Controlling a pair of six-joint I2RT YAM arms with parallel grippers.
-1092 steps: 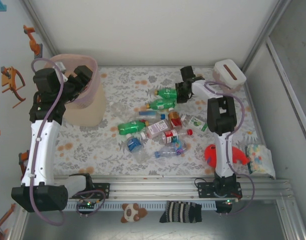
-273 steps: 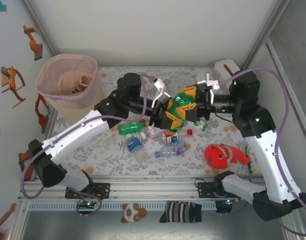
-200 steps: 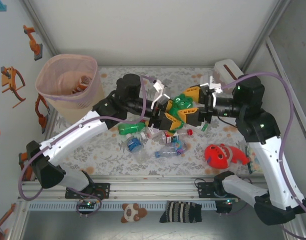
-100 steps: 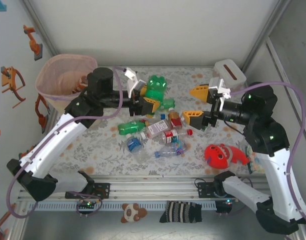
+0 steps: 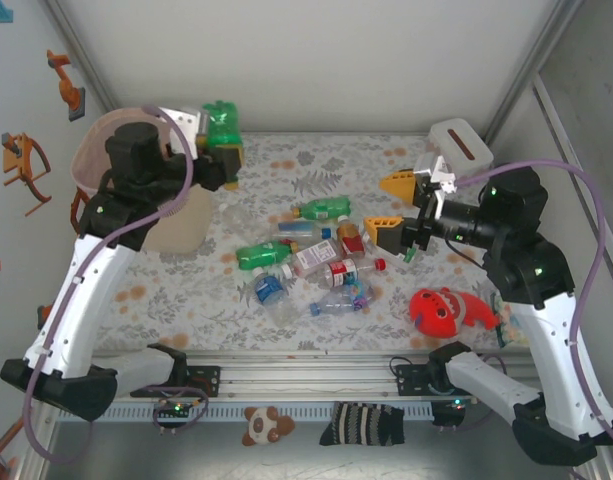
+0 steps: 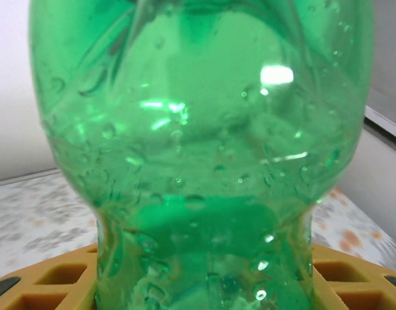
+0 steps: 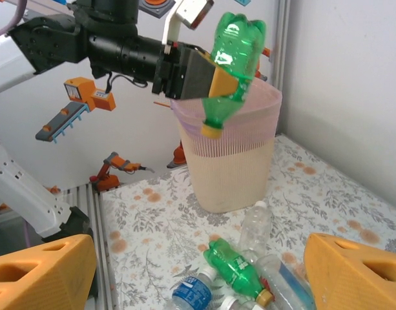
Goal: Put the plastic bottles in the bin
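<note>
My left gripper will next swing over the bin's opening (image 5: 98, 148) beside it, turn downward and release the green bottle, because the bottle is still outside the bin's rim.
A green bottle (image 5: 223, 124) hangs tilted, cap down, in my left gripper (image 5: 226, 156), which is shut on its neck end. It sits just right of the pale-pink bin (image 5: 178, 226), level with the rim. Close up, the green bottle (image 6: 204, 142) stands between yellow pads (image 6: 46, 284). My right gripper (image 5: 391, 207) is open and holds nothing, right of the bottle pile. That pile holds green bottles (image 5: 323, 208) (image 5: 261, 254) and clear bottles (image 5: 346, 272). The right wrist view shows the held bottle (image 7: 235, 45) before the bin (image 7: 230, 168), and a green bottle (image 7: 235, 268) on the mat.
A white-pink tissue box (image 5: 459, 148) stands at the back right. A red toy (image 5: 448, 310) and a patterned pouch (image 5: 521, 318) lie at the right front. A striped sock (image 5: 361, 425) and a plush toy (image 5: 266, 425) lie beyond the front rail.
Both grippers met on the green bottle over the pile. The right one let go and drew back right, open. My left arm carried the bottle left and back to the bin's rim.
</note>
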